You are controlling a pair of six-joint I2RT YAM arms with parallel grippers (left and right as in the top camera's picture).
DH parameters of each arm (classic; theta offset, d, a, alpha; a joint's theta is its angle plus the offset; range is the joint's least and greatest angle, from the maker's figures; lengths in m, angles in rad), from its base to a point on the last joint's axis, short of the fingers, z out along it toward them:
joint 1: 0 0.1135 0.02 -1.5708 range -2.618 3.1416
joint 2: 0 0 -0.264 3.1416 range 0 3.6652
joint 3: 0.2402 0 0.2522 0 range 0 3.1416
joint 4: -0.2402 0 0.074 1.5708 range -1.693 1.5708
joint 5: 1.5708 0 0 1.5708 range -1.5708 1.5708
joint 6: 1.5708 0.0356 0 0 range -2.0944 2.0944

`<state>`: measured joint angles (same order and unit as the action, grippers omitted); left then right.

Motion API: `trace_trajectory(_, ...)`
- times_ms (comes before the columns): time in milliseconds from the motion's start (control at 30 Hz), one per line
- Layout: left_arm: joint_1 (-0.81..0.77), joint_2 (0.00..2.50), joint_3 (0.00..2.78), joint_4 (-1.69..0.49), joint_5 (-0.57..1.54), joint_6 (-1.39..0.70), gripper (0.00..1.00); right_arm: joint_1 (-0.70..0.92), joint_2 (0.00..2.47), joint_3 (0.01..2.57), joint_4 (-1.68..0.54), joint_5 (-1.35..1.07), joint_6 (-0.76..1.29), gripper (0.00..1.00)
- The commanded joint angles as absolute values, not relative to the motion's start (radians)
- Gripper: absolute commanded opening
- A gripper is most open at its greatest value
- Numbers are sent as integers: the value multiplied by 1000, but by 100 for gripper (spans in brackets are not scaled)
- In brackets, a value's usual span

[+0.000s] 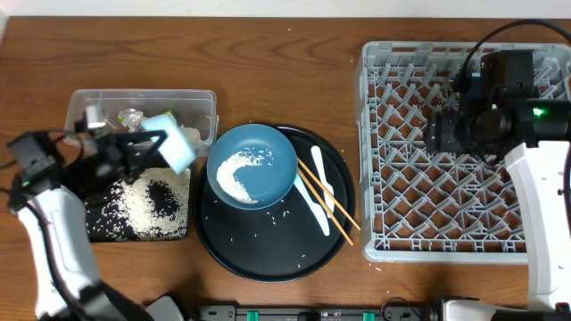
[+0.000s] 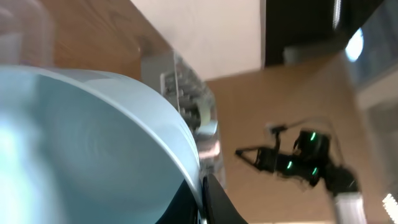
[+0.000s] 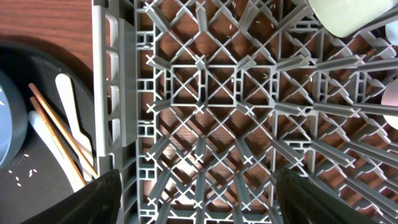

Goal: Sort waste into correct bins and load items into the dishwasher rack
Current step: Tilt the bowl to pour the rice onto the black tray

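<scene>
My left gripper will next swing to the round tray's open near part, below it and to its right in the overhead view, lower the bowl upright and release it.
My left gripper (image 1: 159, 147) is shut on the rim of the pale-blue bowl (image 1: 176, 143) and holds it tipped on its side over the shallow black tray (image 1: 107, 223), which has a heap of white rice (image 1: 143, 207). In the left wrist view the bowl (image 2: 81, 143) fills the left side, with a finger (image 2: 208, 199) clamped on its rim. The dark-blue bowl (image 1: 252, 165) holds rice on the round black tray (image 1: 268, 254), beside the chopsticks (image 1: 326, 198) and white plastic knives (image 1: 314, 203). My right gripper (image 3: 196, 199) is open and empty above the dishwasher rack (image 1: 446, 178).
The clear tub (image 1: 201, 102) behind the black tray holds a yellow-green packet (image 1: 129, 117) and scraps. A white cup (image 3: 348, 15) stands in the rack. The chopsticks (image 3: 56, 134) and knives (image 3: 71, 118) show left of the rack wall (image 3: 106, 93). Loose rice grains lie on the round tray.
</scene>
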<state>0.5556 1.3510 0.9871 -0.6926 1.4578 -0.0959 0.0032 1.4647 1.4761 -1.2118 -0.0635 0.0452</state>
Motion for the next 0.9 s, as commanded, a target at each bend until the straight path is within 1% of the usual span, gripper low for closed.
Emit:
trace_trajectory(0, 443, 1282, 1014, -690, 1330, -144, 6, -1, 1458, 1477, -1212, -57, 51, 77)
trace_trajectory(333, 22, 1192, 1014, -710, 1060, -223, 6, -1, 1458, 1477, -1216, -57, 51, 77)
trace_trajectory(500, -214, 1204, 1014, -805, 859, -223, 6, -1, 1458, 1477, -1216, -57, 51, 77)
trace_trajectory(600, -349, 1214, 1011, -855, 776, -223, 6, -1, 1458, 1477, -1215, -57, 51, 77)
trace_trajectory(733, -503, 1229, 1003, -883, 683, -224, 6, -1, 1458, 1477, -1215, -57, 51, 77)
trace_trajectory(867, -614, 1259, 986, -885, 481, -296, 6, -1, 1458, 1477, -1216, -57, 52, 77)
